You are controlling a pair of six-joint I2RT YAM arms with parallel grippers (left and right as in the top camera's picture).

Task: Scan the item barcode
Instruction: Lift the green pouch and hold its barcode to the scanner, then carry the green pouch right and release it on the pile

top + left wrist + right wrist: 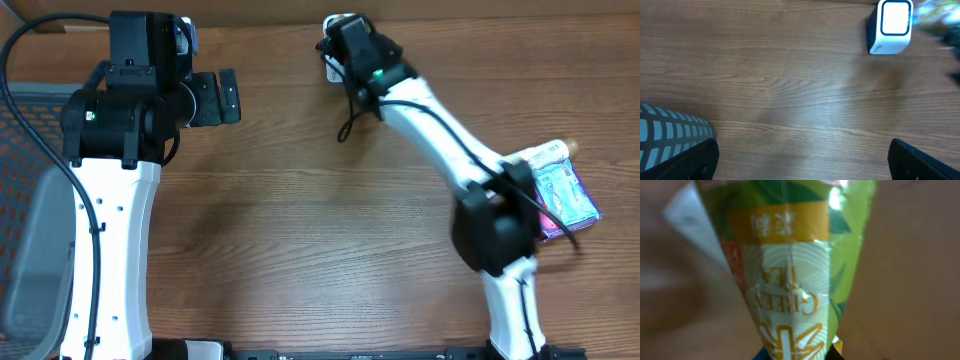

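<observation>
Next, my right gripper moves away from the scanner and down onto bare wood beside the white tube and releases the packet there, because other items lie alongside.
The item is a green tea packet with orange and white print. It fills the right wrist view, and my right gripper is shut on its lower end. In the overhead view that gripper hangs at the table's far edge, right over the white scanner, and hides the packet. The left wrist view shows the scanner standing upright, with the packet a green blur just to its right. My left gripper stands open at the far left, with only bare wood between its fingers.
Two more packets lie at the right edge, partly under the right arm. A mesh basket and a grey bin sit off the table's left side. The basket's grid shows beside the left finger.
</observation>
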